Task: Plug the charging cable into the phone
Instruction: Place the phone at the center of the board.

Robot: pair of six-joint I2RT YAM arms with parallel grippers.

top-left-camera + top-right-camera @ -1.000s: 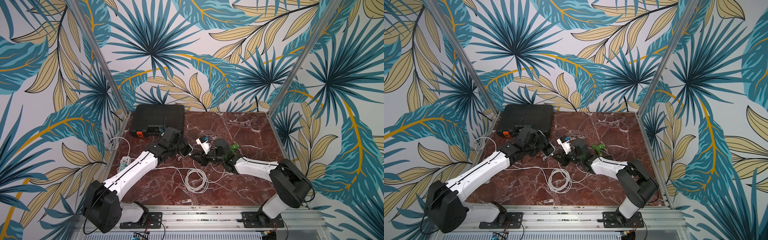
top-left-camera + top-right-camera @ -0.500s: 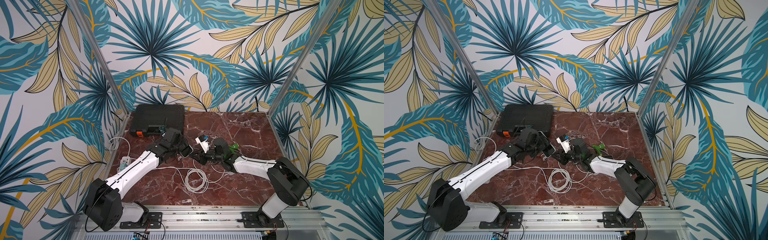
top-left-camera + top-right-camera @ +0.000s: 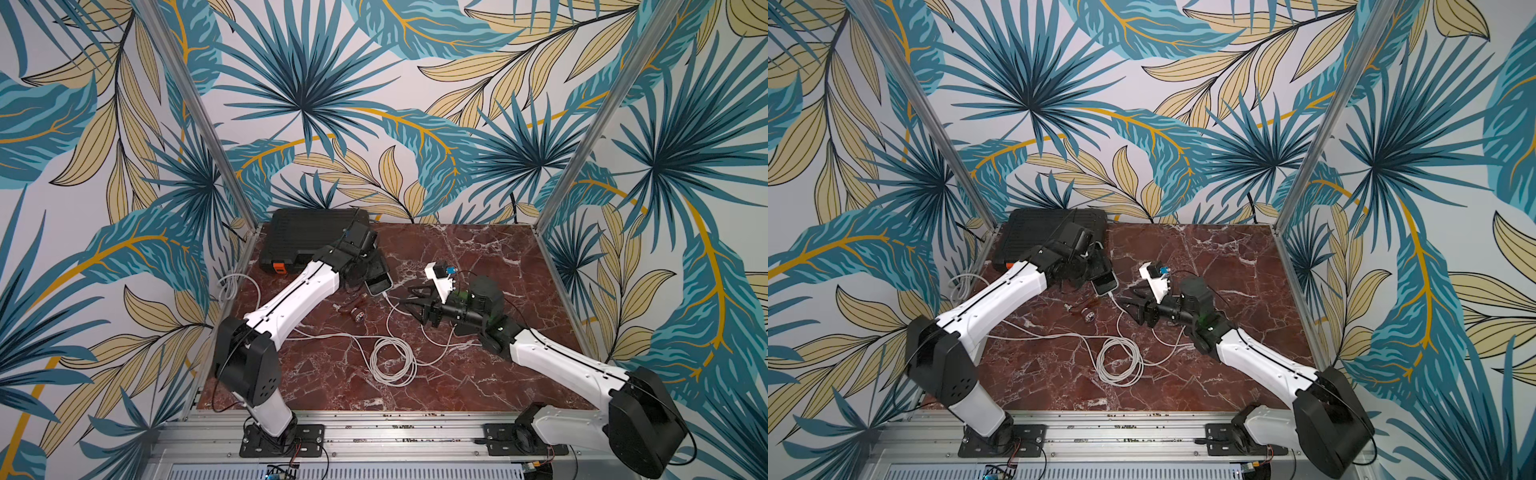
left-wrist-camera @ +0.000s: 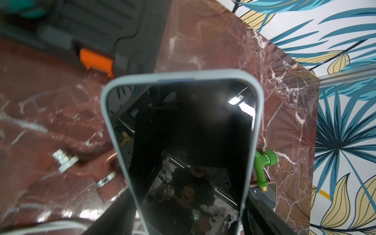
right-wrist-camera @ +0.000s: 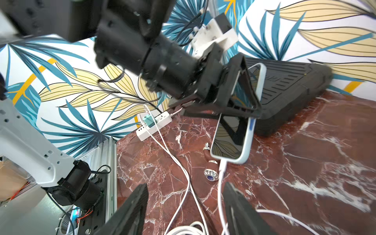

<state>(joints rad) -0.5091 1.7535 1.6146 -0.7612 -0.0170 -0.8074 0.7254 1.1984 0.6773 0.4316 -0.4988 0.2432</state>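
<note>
My left gripper moves down next, turns and releases the phone flat on bare marble (image 3: pixel 1122 280) beside the black case, since the cable sits in the phone's lower edge.
The phone (image 3: pixel 379 284) has a pale blue case and a dark screen. It stands tilted with its lower edge near the marble table (image 3: pixel 478 374). My left gripper (image 3: pixel 362 270) is shut on its two long sides, and in the left wrist view the phone (image 4: pixel 183 142) fills the space between the fingers (image 4: pixel 114 213). The white charging cable (image 5: pixel 221 168) sits plugged into the phone's lower edge (image 5: pixel 230 159). From there it runs down to a coil (image 3: pixel 392 359). To the right of the phone, my right gripper (image 3: pixel 415 299) is open. The cable passes between its fingers (image 5: pixel 130 211) untouched.
A black case (image 3: pixel 307 237) with an orange latch lies at the back left, just behind the left gripper. A small brown piece with a metal cap (image 5: pixel 211 173) lies below the phone. A white power strip (image 5: pixel 153 126) sits at the table's left edge. A green tap fitting (image 4: pixel 262 168) lies to the right of the phone.
My right gripper has opened off the cable's plug end and drawn back a little to the right. The plug stays in the phone. The left arm still holds the phone and has moved it toward the back.
</note>
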